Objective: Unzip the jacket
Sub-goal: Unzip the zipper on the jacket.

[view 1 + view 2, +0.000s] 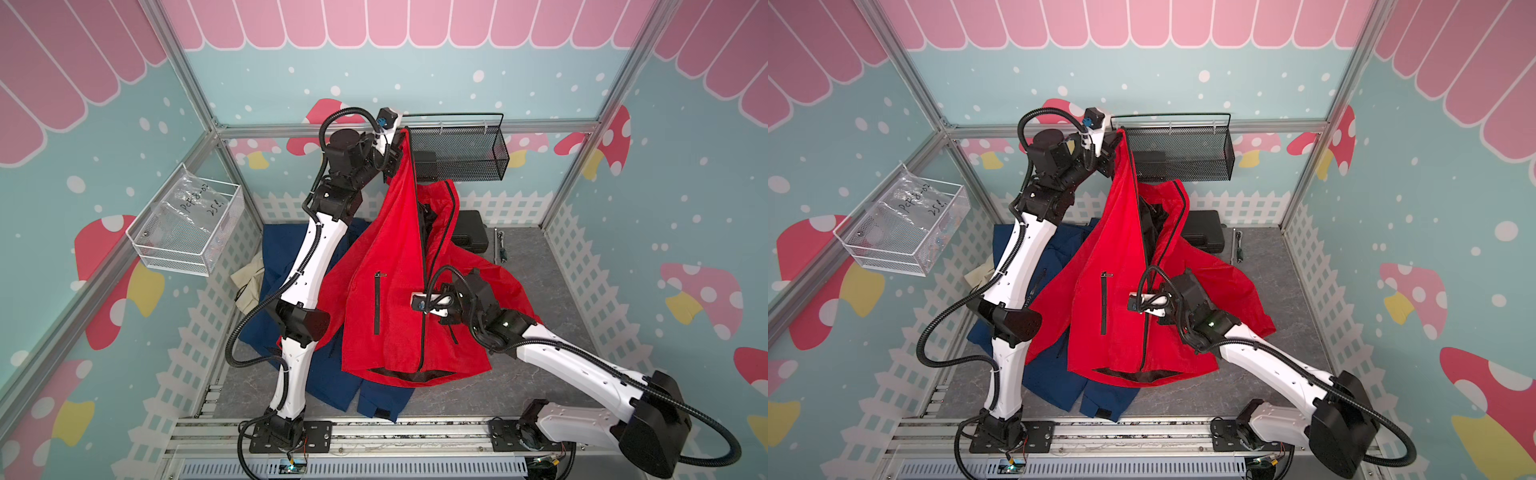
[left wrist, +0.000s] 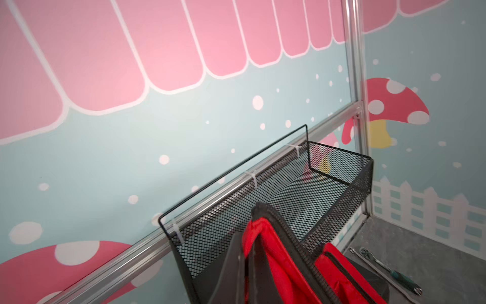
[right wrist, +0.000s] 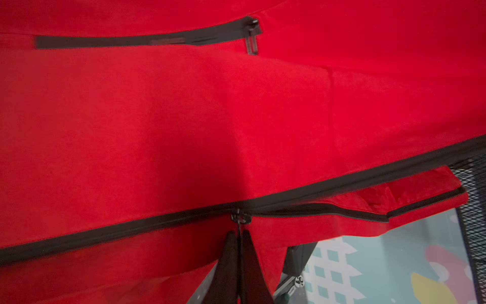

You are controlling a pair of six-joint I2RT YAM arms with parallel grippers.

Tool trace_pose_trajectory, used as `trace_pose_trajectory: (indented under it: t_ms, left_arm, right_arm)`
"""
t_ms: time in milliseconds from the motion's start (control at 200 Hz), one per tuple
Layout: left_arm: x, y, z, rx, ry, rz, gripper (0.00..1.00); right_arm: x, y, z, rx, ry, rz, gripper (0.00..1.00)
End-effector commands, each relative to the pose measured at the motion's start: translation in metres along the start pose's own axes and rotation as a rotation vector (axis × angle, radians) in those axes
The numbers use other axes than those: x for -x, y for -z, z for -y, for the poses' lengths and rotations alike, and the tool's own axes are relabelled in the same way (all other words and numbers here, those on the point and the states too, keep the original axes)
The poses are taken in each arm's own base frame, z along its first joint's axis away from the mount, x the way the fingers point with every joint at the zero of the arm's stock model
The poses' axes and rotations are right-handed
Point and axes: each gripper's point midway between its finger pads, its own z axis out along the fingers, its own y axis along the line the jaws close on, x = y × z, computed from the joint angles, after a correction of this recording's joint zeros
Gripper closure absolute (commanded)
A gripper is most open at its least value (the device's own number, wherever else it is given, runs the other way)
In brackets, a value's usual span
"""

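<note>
The zipper below is still closed. My right gripper will next move the zipper pull down and back to the zipper's end at the hem (image 1: 421, 368) and free it.
The red jacket (image 1: 386, 257) (image 1: 1113, 249) hangs by its collar from my left gripper (image 1: 401, 135) (image 1: 1121, 135), high beside the black mesh basket. In the left wrist view that gripper (image 2: 248, 244) is shut on the red collar edge (image 2: 265, 237). My right gripper (image 3: 238, 234) is shut on the zipper pull just under the slider (image 3: 240, 217), about midway down the front (image 1: 424, 309). Above the slider the two black zipper halves (image 3: 342, 208) stand apart. Below it the zipper is closed down to the hem (image 1: 422, 365), which rests on the table.
A blue jacket (image 1: 291, 257) and a beige cloth (image 1: 249, 282) lie under the left arm. The black mesh basket (image 1: 457, 153) hangs on the back wall, a white wire basket (image 1: 187, 228) on the left wall. A black case (image 1: 469, 232) and a ratchet tool (image 1: 500, 245) lie at the back.
</note>
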Motion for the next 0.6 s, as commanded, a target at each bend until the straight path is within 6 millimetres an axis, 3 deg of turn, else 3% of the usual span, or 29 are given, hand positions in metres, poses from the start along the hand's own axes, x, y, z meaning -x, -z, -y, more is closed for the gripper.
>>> trace_pose_trajectory:
  t_ms: [0, 270, 345, 450, 595]
  left_arm:
    - [0.056, 0.025, -0.072, 0.197, -0.016, 0.219, 1.0]
    - [-0.011, 0.027, -0.144, 0.283, -0.019, 0.142, 1.0]
    - [-0.03, 0.028, -0.159, 0.295, -0.026, 0.107, 1.0]
    - [-0.058, 0.031, -0.168, 0.272, -0.026, 0.039, 1.0]
    - [-0.086, 0.037, -0.152, 0.233, 0.038, 0.015, 1.0]
  right_arm:
    - [-0.027, 0.015, -0.055, 0.191, -0.005, -0.099, 1.0]
    - [-0.053, 0.053, -0.129, 0.459, -0.009, -0.219, 1.0]
    - [-0.057, 0.064, -0.14, 0.502, -0.033, -0.232, 1.0]
    - [-0.064, 0.071, -0.131, 0.442, -0.065, -0.259, 1.0]
    - [-0.039, 0.07, -0.082, 0.313, -0.27, -0.087, 1.0]
